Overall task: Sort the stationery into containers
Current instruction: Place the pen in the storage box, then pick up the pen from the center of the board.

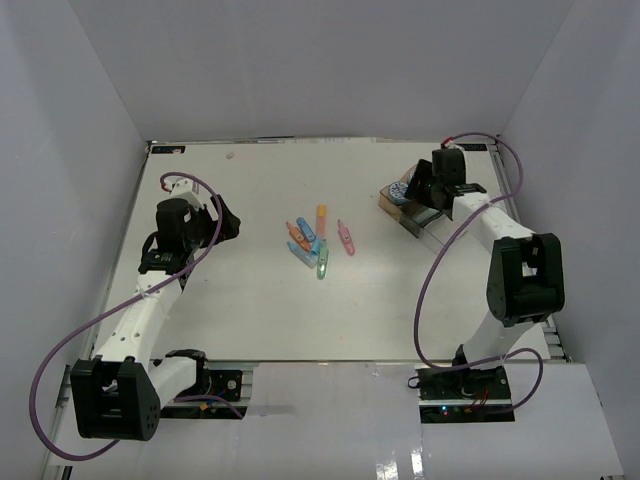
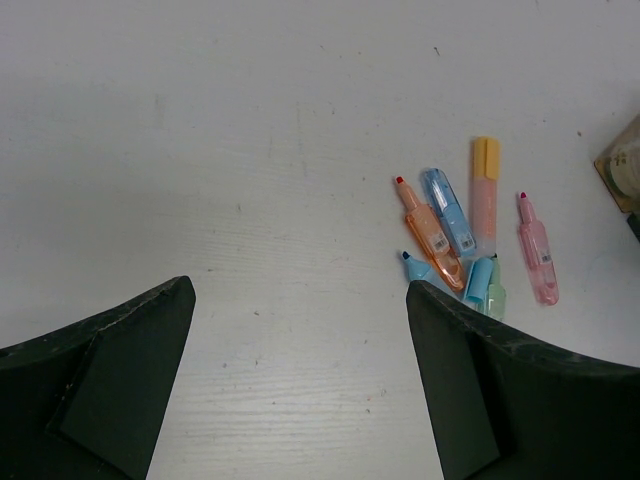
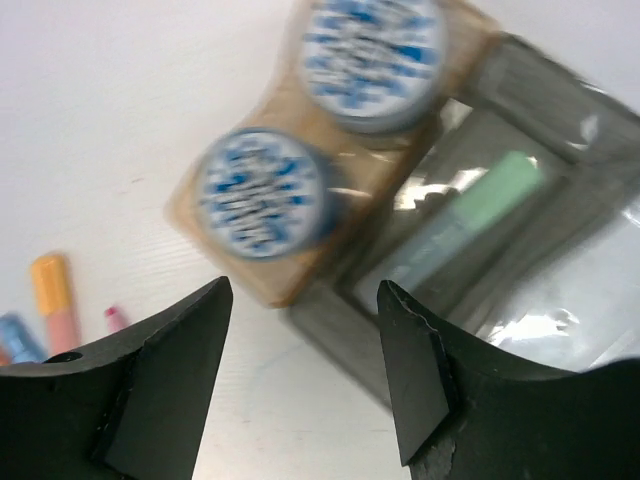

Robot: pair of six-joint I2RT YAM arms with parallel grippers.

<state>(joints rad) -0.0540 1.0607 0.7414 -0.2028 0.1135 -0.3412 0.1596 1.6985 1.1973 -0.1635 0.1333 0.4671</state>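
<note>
My right gripper will move from the trays toward the highlighter whose yellow cap juts clear of the cluster and go down over the highlighter's middle.
Several pastel highlighters (image 1: 312,240) lie in a loose cluster mid-table. The left wrist view shows an orange one (image 2: 432,232), a blue one (image 2: 450,212), a yellow-capped one (image 2: 485,195), a pink one (image 2: 537,250) and a green one (image 2: 495,290). My left gripper (image 1: 225,220) is open and empty, left of the cluster (image 2: 300,290). The joined trays (image 1: 410,208) stand at the right. Two blue-and-white rolls (image 3: 262,190) (image 3: 372,50) sit in the amber tray (image 3: 265,272). A green piece (image 3: 495,190) lies in the smoky grey tray (image 3: 340,330). My right gripper (image 3: 305,290) is open and empty above the trays' near corner.
White walls close the table on three sides. A corner of the trays (image 2: 620,165) shows at the right edge of the left wrist view. The clear tray (image 3: 590,290) adjoins the grey one. Purple cables hang beside both arms.
</note>
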